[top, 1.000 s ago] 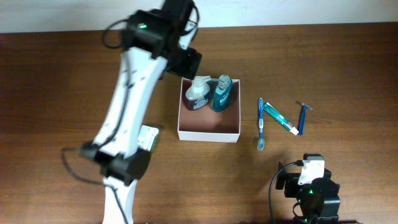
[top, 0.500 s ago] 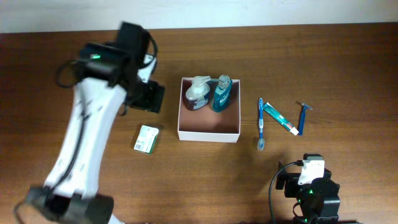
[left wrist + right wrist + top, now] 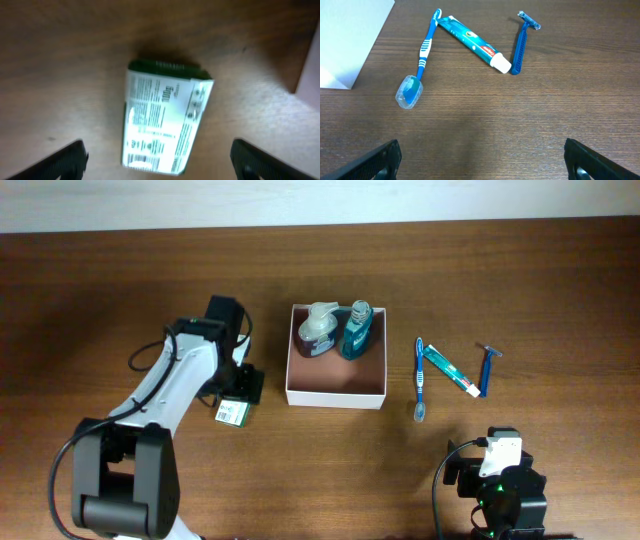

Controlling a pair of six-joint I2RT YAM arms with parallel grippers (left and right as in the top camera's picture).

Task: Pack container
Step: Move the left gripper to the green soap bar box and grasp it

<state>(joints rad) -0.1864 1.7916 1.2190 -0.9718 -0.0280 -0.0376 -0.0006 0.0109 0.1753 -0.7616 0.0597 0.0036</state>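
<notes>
The long sides of the soap box [image 3: 231,413] [image 3: 164,121] below have room on bare wood, so next I should lower my left gripper's open fingers along them and close.
The container [image 3: 336,388] is a square white-walled cardboard box in the table's middle. It holds a pump bottle [image 3: 317,331] and a teal bottle [image 3: 354,330] at its far side. A small green and white soap box [image 3: 231,413] lies left of the container and fills the left wrist view [image 3: 165,117]. My left gripper [image 3: 238,385] is open just above it, fingers either side [image 3: 159,162]. A toothbrush [image 3: 420,57], toothpaste tube [image 3: 475,43] and blue razor [image 3: 521,42] lie right of the container. My right gripper [image 3: 482,160] is open and empty near the front edge.
The container's white wall [image 3: 347,40] shows at the left of the right wrist view. The right gripper sits at the front right. Bare brown wood surrounds the items.
My left arm swung from over the container's far left corner, out to the left and down toward the front, and now hovers low over the soap box. The right arm has not moved.
</notes>
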